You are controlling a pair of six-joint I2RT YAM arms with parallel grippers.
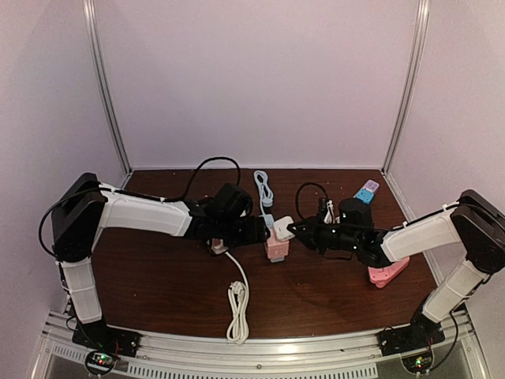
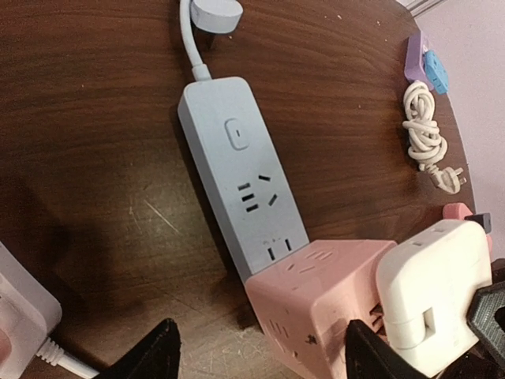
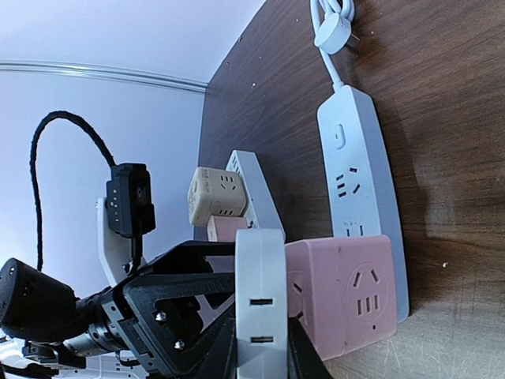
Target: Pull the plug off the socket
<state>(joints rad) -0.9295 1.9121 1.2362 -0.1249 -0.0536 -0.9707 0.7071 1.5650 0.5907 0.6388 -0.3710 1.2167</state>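
Observation:
My right gripper moves off the pink cube next, outward and down to release the white plug on the tabletop's bare part toward the purple-and-blue piece.
A pink cube socket [image 1: 276,248] stands mid-table on the end of a blue-grey power strip [image 2: 241,170]. A white plug block [image 1: 282,227] sits against the cube's right face; its prongs are hidden. My right gripper [image 3: 262,359] is shut on the white plug [image 3: 260,304], one finger on each flat side. My left gripper [image 2: 260,355] is open. Its right finger [image 2: 371,355] touches the pink cube [image 2: 323,304] and its left finger [image 2: 154,355] stands well clear. The cube also shows in the right wrist view [image 3: 351,292].
A beige cube socket [image 3: 217,192] on a white strip lies to the left, with a coiled white cable [image 1: 237,304] in front. A pink object [image 1: 388,273], a purple-and-blue piece [image 1: 367,191] and a small white cable [image 2: 422,130] lie to the right.

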